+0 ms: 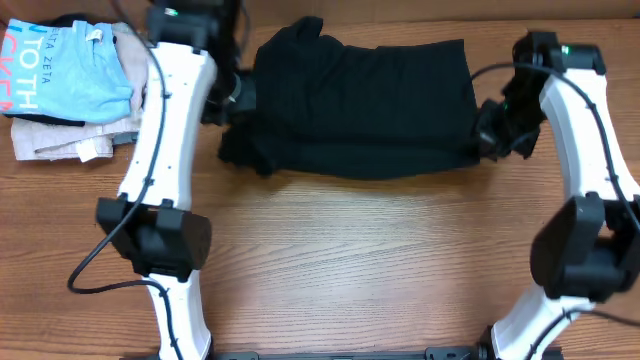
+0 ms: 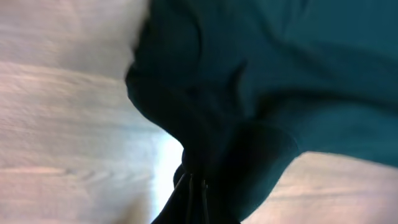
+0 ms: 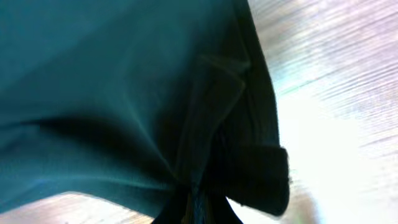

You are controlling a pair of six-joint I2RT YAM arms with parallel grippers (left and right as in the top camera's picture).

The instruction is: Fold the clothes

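My left gripper needs to move the black garment's held edge outward over the black garment's far part (image 1: 287,76) and let go of it there, because the far part is outward of the gripper.
A black garment (image 1: 360,105) is stretched across the far middle of the wooden table. My left gripper (image 1: 232,97) is shut on its left edge, and my right gripper (image 1: 490,130) is shut on its right edge. In the left wrist view the dark cloth (image 2: 261,81) bunches into the closed jaws (image 2: 196,199) and hangs above the table. In the right wrist view the cloth (image 3: 124,93) gathers into the closed jaws (image 3: 196,202), with a folded hem at the right. Both wrist views are blurred.
A pile of folded clothes (image 1: 70,85) lies at the far left, with a light blue printed shirt (image 1: 75,65) on top of beige items. Bare wooden table (image 1: 380,260) lies in front of the garment.
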